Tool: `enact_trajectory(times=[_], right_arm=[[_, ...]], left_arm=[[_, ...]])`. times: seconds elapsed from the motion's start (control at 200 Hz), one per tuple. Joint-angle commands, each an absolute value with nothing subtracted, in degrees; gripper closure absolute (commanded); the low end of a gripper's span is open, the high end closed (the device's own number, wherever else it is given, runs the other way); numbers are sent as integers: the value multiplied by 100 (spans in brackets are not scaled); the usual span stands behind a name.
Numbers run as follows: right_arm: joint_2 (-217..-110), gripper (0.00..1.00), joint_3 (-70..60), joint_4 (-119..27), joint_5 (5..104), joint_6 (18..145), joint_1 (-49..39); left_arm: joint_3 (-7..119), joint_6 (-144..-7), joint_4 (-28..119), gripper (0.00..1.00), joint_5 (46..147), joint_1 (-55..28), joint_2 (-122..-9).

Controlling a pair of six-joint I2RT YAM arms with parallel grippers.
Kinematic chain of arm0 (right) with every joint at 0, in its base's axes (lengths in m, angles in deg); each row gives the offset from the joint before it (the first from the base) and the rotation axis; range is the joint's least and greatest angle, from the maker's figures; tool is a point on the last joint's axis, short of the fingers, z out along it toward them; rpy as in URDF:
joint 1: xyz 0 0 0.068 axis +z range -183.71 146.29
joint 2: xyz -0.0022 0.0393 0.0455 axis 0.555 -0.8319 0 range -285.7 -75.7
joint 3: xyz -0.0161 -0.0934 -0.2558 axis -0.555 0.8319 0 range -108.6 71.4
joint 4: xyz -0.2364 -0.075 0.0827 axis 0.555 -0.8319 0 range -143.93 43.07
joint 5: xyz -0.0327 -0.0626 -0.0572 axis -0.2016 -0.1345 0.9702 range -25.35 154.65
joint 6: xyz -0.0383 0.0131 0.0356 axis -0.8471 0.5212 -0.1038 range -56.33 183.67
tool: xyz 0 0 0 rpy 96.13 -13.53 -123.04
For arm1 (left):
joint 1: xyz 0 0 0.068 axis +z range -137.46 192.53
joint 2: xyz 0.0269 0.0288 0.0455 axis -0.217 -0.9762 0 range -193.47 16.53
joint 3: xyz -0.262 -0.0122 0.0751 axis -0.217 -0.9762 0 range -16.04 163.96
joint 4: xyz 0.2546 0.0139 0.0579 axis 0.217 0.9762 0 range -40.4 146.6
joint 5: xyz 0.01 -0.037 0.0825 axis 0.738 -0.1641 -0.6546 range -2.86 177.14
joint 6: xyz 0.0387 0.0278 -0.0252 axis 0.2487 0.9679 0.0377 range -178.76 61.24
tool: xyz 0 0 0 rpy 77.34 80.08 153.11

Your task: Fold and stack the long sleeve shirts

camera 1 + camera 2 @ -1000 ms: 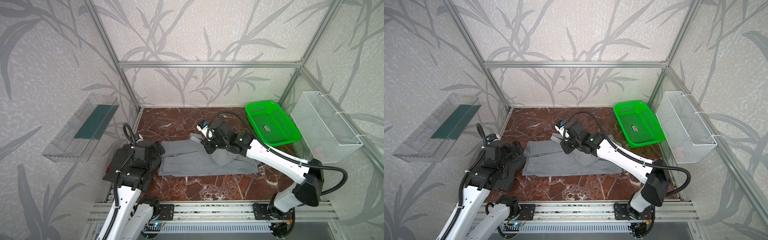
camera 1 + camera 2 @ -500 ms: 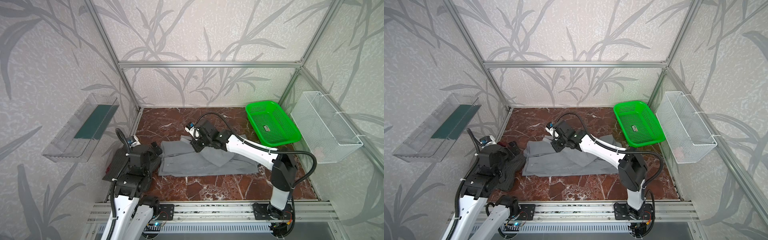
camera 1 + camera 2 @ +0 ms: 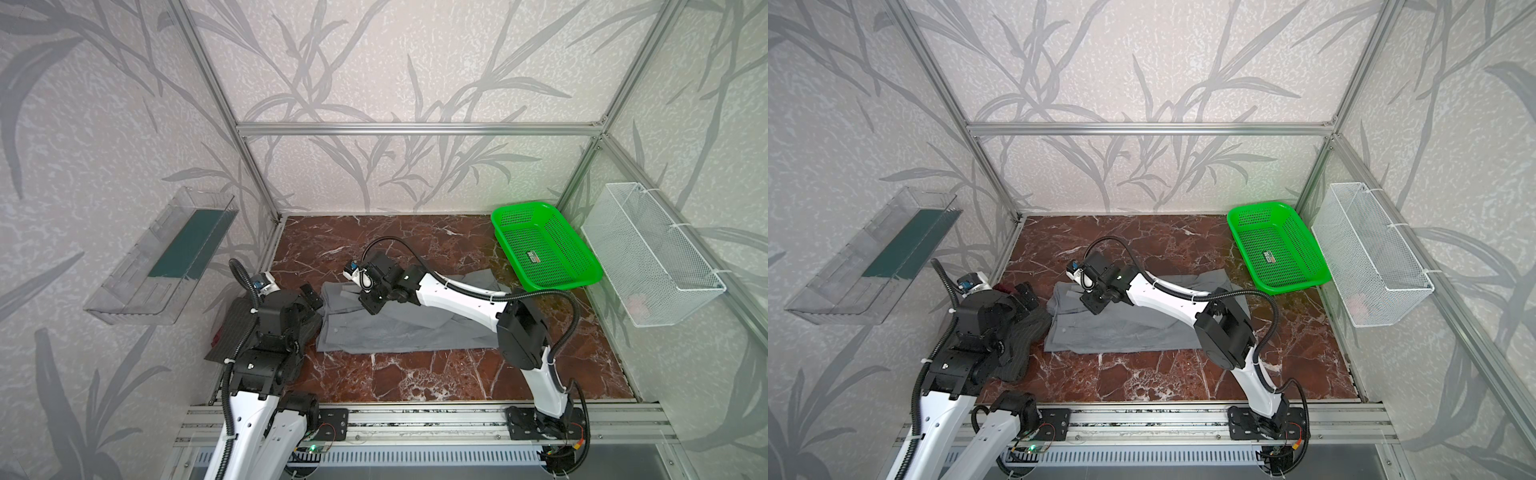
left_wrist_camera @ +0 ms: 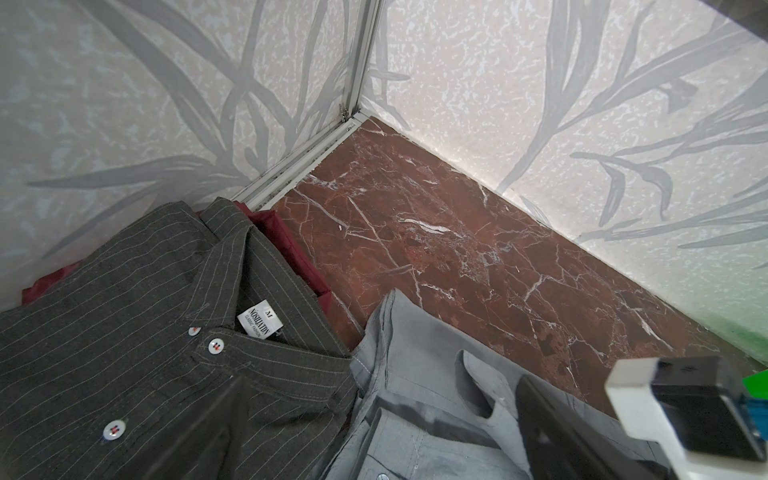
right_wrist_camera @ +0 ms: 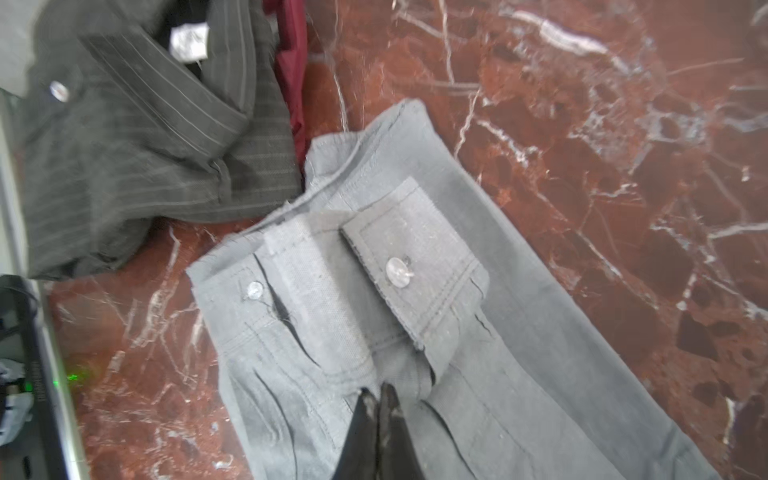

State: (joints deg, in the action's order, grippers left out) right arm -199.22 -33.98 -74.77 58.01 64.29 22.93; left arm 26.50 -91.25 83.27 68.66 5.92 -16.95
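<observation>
The right gripper will next go down and slightly back onto the grey shirt's body (image 5: 316, 393) and let go of the sleeve's fold, because the grey sleeve's cuff is already over that body.
The grey long sleeve shirt (image 3: 395, 336) (image 3: 1121, 336) lies spread on the marble floor, a buttoned cuff (image 5: 415, 266) folded over its body. My right gripper (image 5: 378, 395) (image 3: 370, 307) (image 3: 1094, 307) is shut on a fold of the grey sleeve just behind that cuff. The dark pinstriped shirt (image 4: 124, 332) (image 3: 1025, 336) (image 5: 145, 145) lies neatly folded at the left, collar and label showing, touching the grey shirt's edge. My left gripper (image 4: 374, 436) (image 3: 309, 297) (image 3: 1029, 300) hangs open above where the two shirts meet, holding nothing.
A dark red cloth (image 4: 291, 245) (image 5: 293, 62) pokes out under the pinstriped shirt by the left wall. A green mesh basket (image 3: 544, 249) (image 3: 1279, 245) sits at the back right, beside a white wire basket (image 3: 652, 257) on the right wall. A clear tray (image 3: 162, 257) hangs on the left wall.
My right gripper has carried the grey sleeve leftward across the shirt, its arm stretching out low. The left arm has drawn back a little over the pinstriped shirt, still open.
</observation>
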Motion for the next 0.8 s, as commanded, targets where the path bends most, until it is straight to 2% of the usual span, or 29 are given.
enact_trajectory(times=[0.0, 0.375, 0.65, 0.72, 0.795], right_arm=[[-20098, 100, -3539, -7730, 5788, 6297, 2390], [-20599, 100, -3802, -7942, 5646, 6440, 2457], [-20351, 65, -3619, -7776, 5101, 6858, 2746], [-20214, 59, -3485, -7655, 4913, 6989, 2746], [-20071, 58, -3347, -7468, 4631, 7192, 2705]], left_arm=[[2592, -9068, 8242, 1, 6716, 629, -1647], [2578, -9084, 8246, 1, 6676, 627, -1635], [2579, -9110, 8307, 1, 6620, 629, -1625], [2583, -9118, 8325, 1, 6605, 623, -1625], [2582, -9114, 8335, 1, 6604, 623, -1626]])
